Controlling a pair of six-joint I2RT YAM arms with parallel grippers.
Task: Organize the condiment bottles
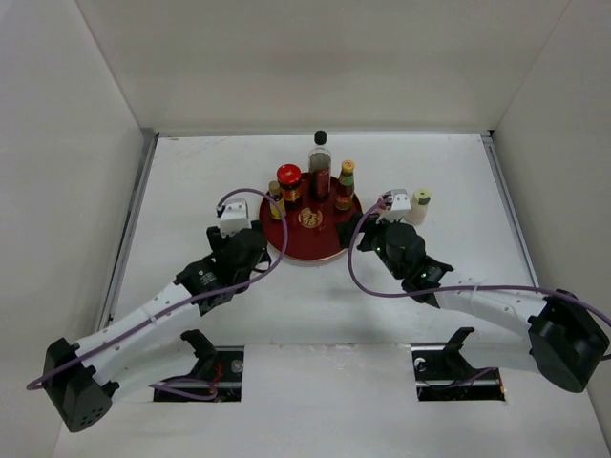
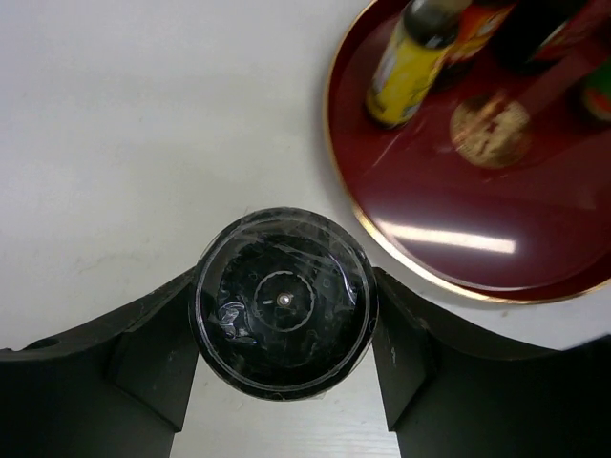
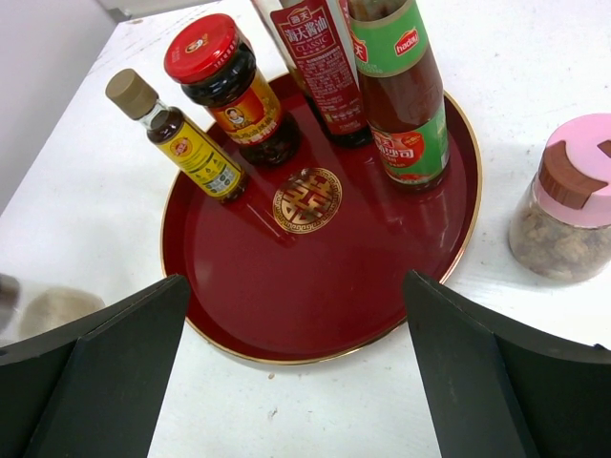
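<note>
The part of the tray's bottom by the yellow-labelled bottle (image 1: 288, 239) (image 2: 406, 181) is empty, so my left gripper will go toward the right in the top view next, then down onto it.
The round dark-red tray (image 1: 307, 240) holds a tall clear black-capped bottle (image 1: 320, 164), a red-lidded jar (image 1: 289, 181) and two yellow-capped sauce bottles (image 1: 276, 201) (image 1: 346, 185). My left gripper (image 1: 242, 246) is just left of the tray, shut on a round dark-topped shaker (image 2: 284, 302) seen from straight above; the fingers (image 2: 153, 353) press both its sides. My right gripper (image 3: 296, 281) is open and empty over the tray's near rim (image 3: 315, 351). A pink-capped shaker (image 3: 569, 200) stands on the table right of the tray. A cream-capped shaker (image 1: 417, 206) stands further right.
White walls close in the table at the back and both sides. Metal rails (image 1: 131, 224) run along the left and right table edges. A blurred greyish shape (image 3: 33, 305) shows at the left of the right wrist view.
</note>
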